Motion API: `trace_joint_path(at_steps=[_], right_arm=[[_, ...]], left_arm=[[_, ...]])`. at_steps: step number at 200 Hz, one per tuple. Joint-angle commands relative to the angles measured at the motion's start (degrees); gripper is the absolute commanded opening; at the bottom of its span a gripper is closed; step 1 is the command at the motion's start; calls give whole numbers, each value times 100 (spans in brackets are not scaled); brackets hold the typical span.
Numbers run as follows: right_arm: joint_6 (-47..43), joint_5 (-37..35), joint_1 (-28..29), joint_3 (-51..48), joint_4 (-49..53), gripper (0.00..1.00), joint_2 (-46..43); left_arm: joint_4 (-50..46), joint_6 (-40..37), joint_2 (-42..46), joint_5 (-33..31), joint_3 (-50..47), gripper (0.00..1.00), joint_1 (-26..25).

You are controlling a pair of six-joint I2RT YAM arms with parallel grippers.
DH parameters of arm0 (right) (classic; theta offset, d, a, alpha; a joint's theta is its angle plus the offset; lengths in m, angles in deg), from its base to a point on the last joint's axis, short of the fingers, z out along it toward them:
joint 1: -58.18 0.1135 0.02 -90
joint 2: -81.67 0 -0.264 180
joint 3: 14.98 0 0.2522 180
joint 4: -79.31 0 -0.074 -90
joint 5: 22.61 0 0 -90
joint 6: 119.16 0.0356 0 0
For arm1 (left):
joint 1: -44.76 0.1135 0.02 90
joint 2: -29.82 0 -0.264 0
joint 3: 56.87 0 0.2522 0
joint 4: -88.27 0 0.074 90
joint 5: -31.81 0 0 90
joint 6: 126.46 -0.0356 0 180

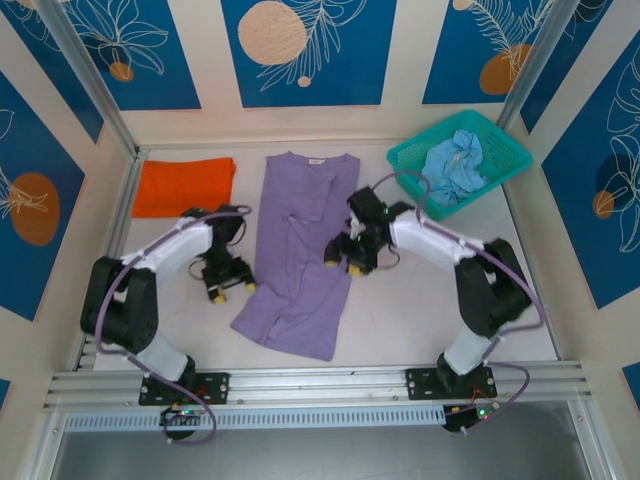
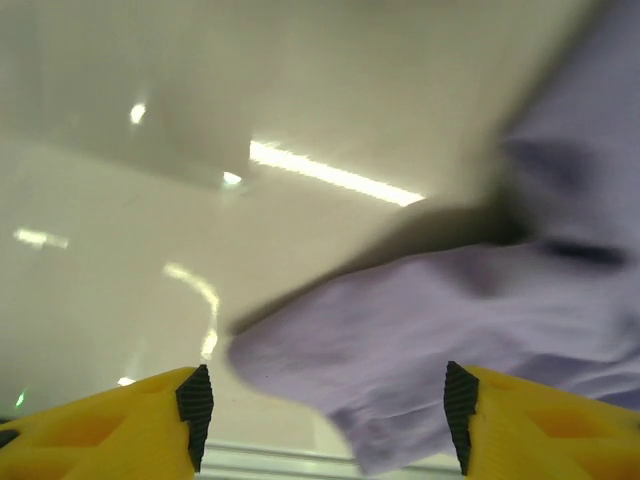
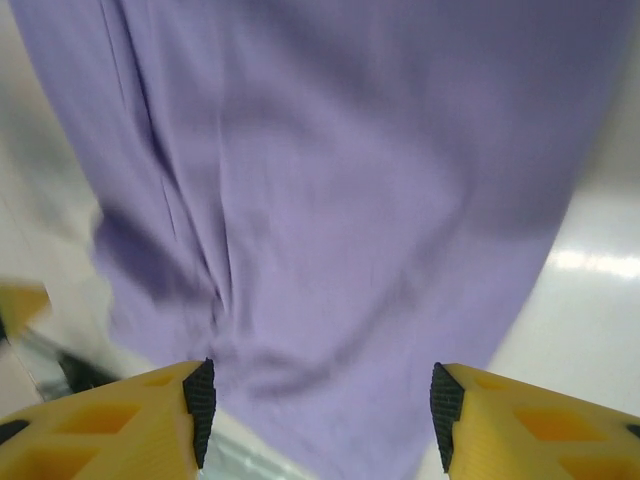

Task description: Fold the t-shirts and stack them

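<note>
The t-shirt's hem corner nearest the bar lies below, toward the base, so my right gripper's open fingers should go back and down around it.
A lavender-purple t-shirt (image 1: 298, 250) lies down the middle of the table as a long narrow strip, collar at the far end. My left gripper (image 1: 228, 285) hovers open just off the strip's left edge. In the left wrist view its yellow fingers (image 2: 195, 415) stand wide apart, with a corner of the purple cloth (image 2: 420, 330) ahead of them. My right gripper (image 1: 345, 262) is open over the strip's right edge. In the right wrist view the purple shirt (image 3: 330, 200) spreads beneath the open gripper (image 3: 322, 410). A folded orange t-shirt (image 1: 185, 187) lies at the back left.
A teal mesh basket (image 1: 505, 150) at the back right holds a crumpled pale blue t-shirt (image 1: 455, 165). Tall blue-and-cream printed walls border the white table (image 1: 430, 310) on the left, back and right. A metal rail (image 1: 320, 385) runs along the near edge.
</note>
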Motion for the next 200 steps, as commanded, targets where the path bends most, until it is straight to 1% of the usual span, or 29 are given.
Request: trace_joint_path(at_steps=[1,10,19,42,55,83,123,148,167,183,192,200], right_arm=[[942,73,879,-1023,-380,63,-1133],[1316,45,1237,-1470,-531,63,-1427],[1687,77,1612,-1927,-768,61,-1649],[2191,-224,2343,-2301,-844,55,-1713],[2325,-427,2596,-2362,-938,55,-1668],[2364,-476,2689,-2391,-1312,53,-1313],[2058,-493,2818,-1892,-1312,48,-648],[2070,-482,2821,-1719,-1118,41,-258],[2081,-457,2831,-1719,-1118,38,-192],[2062,-435,2830,-1710,-1136,34,-168],[2044,-417,2833,-1693,-1133,30,-144],[2035,-411,2826,-1684,-1102,22,-130]], left_arm=[[144,-235,657,326,-643,61,431],[245,-251,804,412,-869,59,491],[396,-238,922,600,-1110,57,519],[843,-164,1238,1201,-1647,54,535],[1003,-147,1435,1287,-1845,53,545],[1397,-163,1551,1467,-2154,53,546],[1761,-217,1415,1359,-2240,51,545],[1933,-175,1361,1376,-2344,47,541],[2015,-106,1405,1337,-2467,42,537],[2097,-37,1471,1293,-2578,40,518],[2125,-7,1493,1276,-2619,39,518],[2152,16,1502,1285,-2646,36,506]])
